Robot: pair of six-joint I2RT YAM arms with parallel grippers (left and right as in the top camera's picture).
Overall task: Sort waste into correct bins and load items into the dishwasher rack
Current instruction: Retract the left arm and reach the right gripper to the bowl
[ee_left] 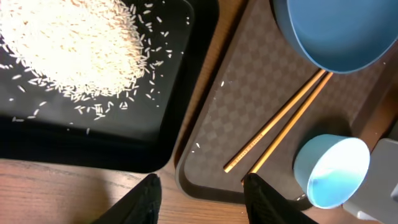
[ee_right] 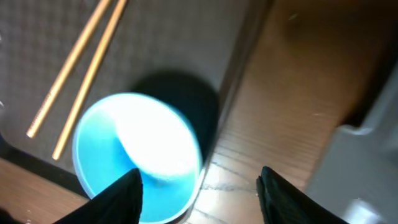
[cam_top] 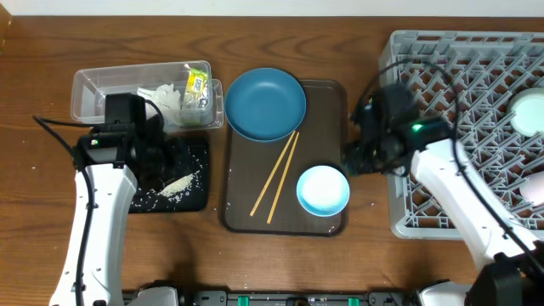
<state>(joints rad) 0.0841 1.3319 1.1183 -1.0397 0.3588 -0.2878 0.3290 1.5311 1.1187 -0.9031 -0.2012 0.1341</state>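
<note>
I should next move my right gripper down and back onto the pale blue-white bowl's rack-side rim (cam_top: 348, 191) (ee_right: 198, 176), because that rim is below my right gripper and closer to my base.
The pale blue-white bowl (cam_top: 323, 190) stands on the brown tray (cam_top: 327, 102) beside two chopsticks (cam_top: 276, 174) and the dark blue plate (cam_top: 265, 104). My right gripper (cam_top: 353, 160) is open and empty. In the right wrist view it (ee_right: 200, 174) hangs over the bowl's (ee_right: 137, 162) right rim and the tray edge. My left gripper (ee_left: 202, 180) is open and empty, over the gap between the black tray (ee_left: 93, 143) of rice (ee_left: 68, 43) and the brown tray. The clear tub (cam_top: 85, 93) holds tissue (cam_top: 166, 102) and the wrapper (cam_top: 197, 85).
The grey rack (cam_top: 459, 85) fills the right side, with a mint-green bowl (cam_top: 529, 112) and a pale pink cup (cam_top: 535, 189) in it. Loose rice grains lie scattered on the black tray (cam_top: 197, 200). A strip of bare wood separates the brown tray from the rack (ee_right: 373, 143).
</note>
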